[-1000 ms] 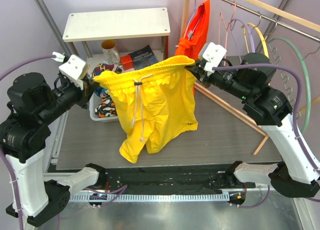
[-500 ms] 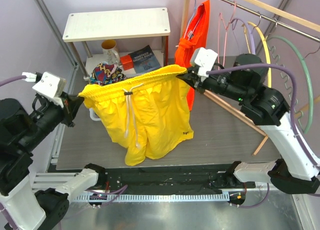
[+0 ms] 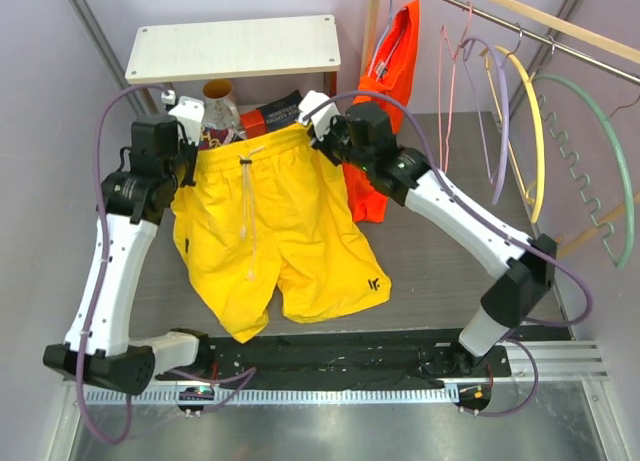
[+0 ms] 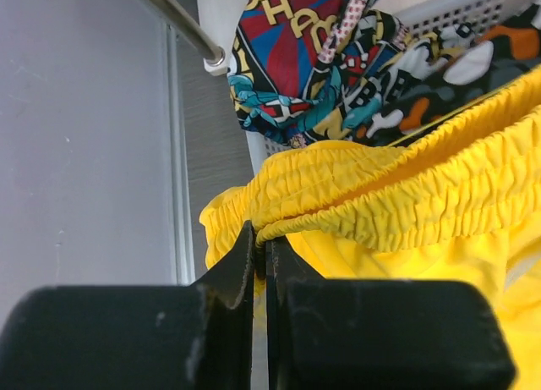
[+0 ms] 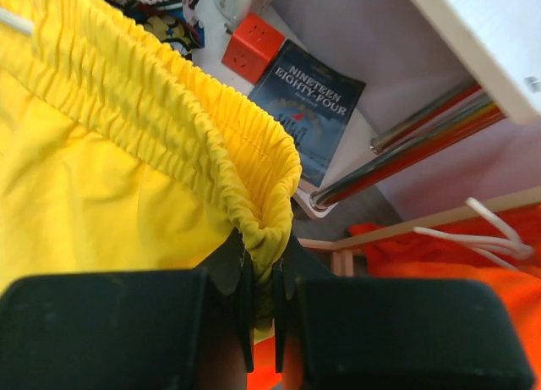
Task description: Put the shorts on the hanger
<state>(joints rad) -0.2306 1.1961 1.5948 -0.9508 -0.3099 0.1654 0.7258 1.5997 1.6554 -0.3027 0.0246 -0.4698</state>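
Observation:
I will lay the waistband's end down with my right gripper, back toward the logo hem (image 3: 371, 286), next.
The bright yellow shorts (image 3: 270, 231) hang spread out between my two grippers, waistband up, white drawstring down the front, dark logo near the right leg hem. My left gripper (image 3: 190, 148) is shut on the left end of the waistband, seen close in the left wrist view (image 4: 262, 238) with the shorts (image 4: 406, 204). My right gripper (image 3: 318, 129) is shut on the right end, seen in the right wrist view (image 5: 264, 263) with the shorts (image 5: 110, 170). The pale pink hanger (image 3: 450, 81) hangs on the rail at back right, apart from both grippers.
An orange garment (image 3: 385, 71) hangs just right of my right gripper. Lilac (image 3: 500, 121), yellow (image 3: 535, 131) and green (image 3: 612, 151) hangers share the rail. A white shelf (image 3: 235, 46) stands behind, with a mug, book (image 5: 308, 98), red cube (image 5: 254, 47) and a basket of patterned cloth (image 4: 338, 60).
Both arms have swung toward the back of the table, carrying the shorts with them. The grippers are closer together and the shorts now hang flat in front of the shelf.

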